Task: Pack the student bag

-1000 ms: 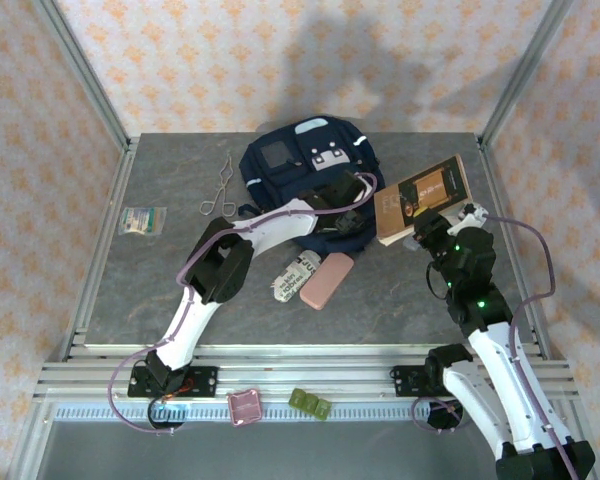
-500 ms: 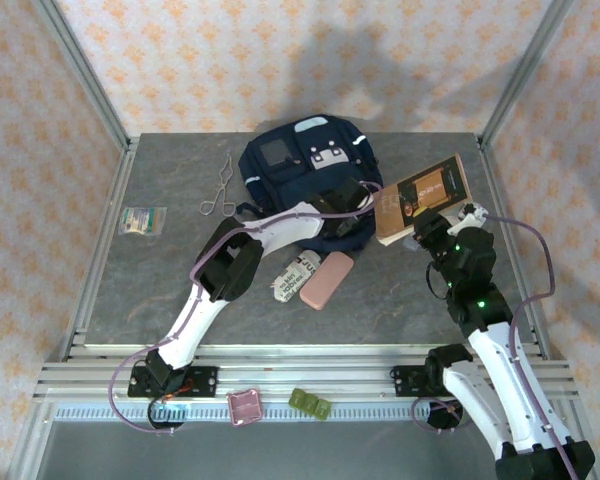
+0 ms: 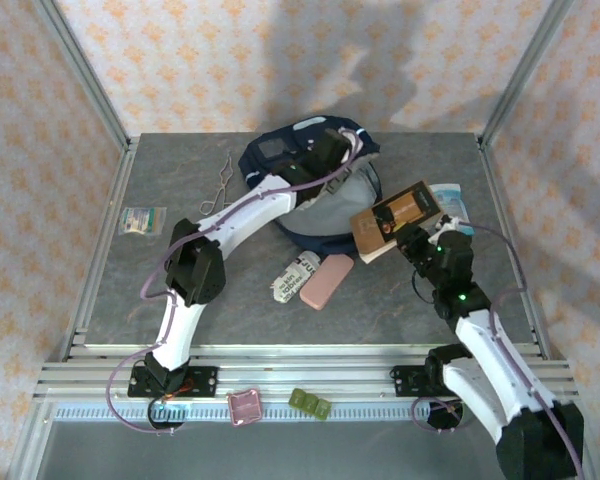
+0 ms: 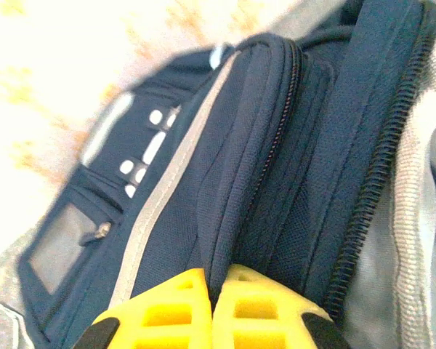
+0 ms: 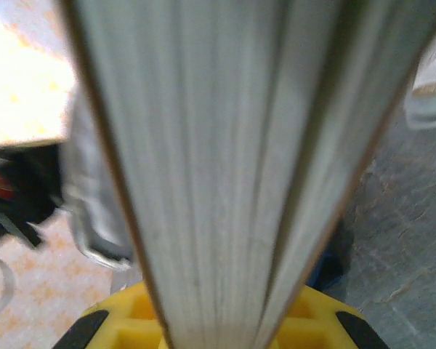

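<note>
The bag's grey-lined opening (image 3: 342, 212) (image 4: 381, 291) gapes below my left gripper toward the book. So the left gripper should keep holding the fold of the bag up next while the right gripper puts the book in, and it's too early to release it.
The student bag (image 3: 280, 158) lies at the back centre, navy with grey stripes, its mouth held apart so the grey lining (image 3: 332, 212) shows. My left gripper (image 3: 336, 150) is shut on a fold of the bag's navy fabric; in the left wrist view the yellow fingers (image 4: 167, 305) pinch that fold of the bag (image 4: 276, 145) beside the zipper. My right gripper (image 3: 412, 246) is shut on a brown-covered book (image 3: 394, 218), held just right of the bag's mouth. In the right wrist view the book's page edges (image 5: 218, 145) stand between the yellow fingers (image 5: 120, 320).
A pink case (image 3: 326, 280) and a white printed roll (image 3: 294, 277) lie in front of the bag. Metal forceps (image 3: 217, 186) and a green-white packet (image 3: 142, 220) lie to the left. A pale blue packet (image 3: 446, 196) sits right of the book. Frame posts stand at the corners.
My left gripper shut on the bag's fabric and pulled it up and back, baring the grey lining. My right arm carried the book left, toward the bag's mouth, uncovering the pale packet.
</note>
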